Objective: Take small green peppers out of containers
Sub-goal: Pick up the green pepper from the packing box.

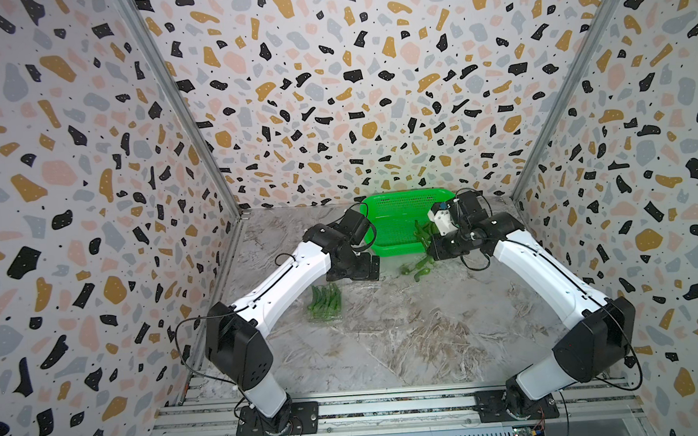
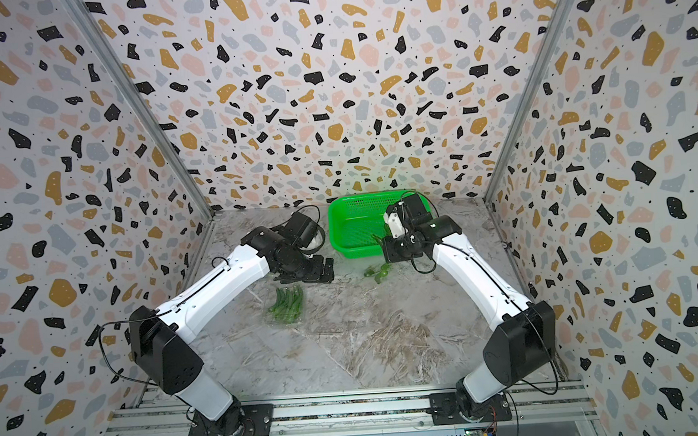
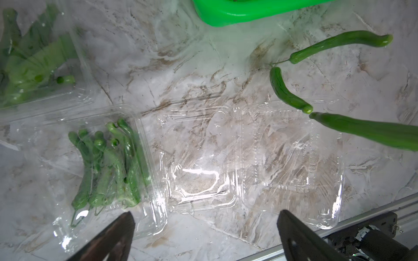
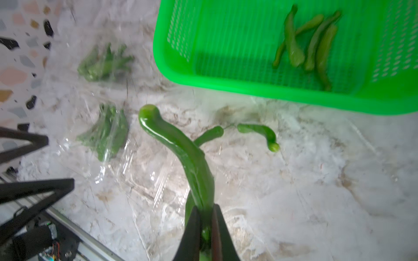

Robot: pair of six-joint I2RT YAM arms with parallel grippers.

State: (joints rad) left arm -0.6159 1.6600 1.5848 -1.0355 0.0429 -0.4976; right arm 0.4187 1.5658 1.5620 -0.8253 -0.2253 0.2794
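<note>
The right gripper carries the pepper outward over the near rim of the bright green basket next. It then releases it above the basket's bottom, since several peppers already lie there.
My right gripper [image 4: 207, 208] is shut on the stem end of a long curved small green pepper [image 4: 181, 149] and holds it above the marble table. Two more peppers [image 4: 257, 131] lie loose on the table below it. An empty, opened clear container [image 3: 201, 158] lies flat under my left gripper [image 3: 205, 214], which is open with nothing between its fingers. Beside it sits a closed container [image 3: 106, 167] full of peppers, also visible in both top views [image 1: 323, 304] [image 2: 287, 304]. A further container [image 3: 34, 67] with peppers lies beyond it.
The bright green perforated basket [image 1: 396, 208] [image 4: 226, 90] stands at the back of the table and holds several peppers [image 4: 294, 45]. Patterned walls close in the left, right and back. An aluminium rail [image 1: 390, 405] runs along the front edge.
</note>
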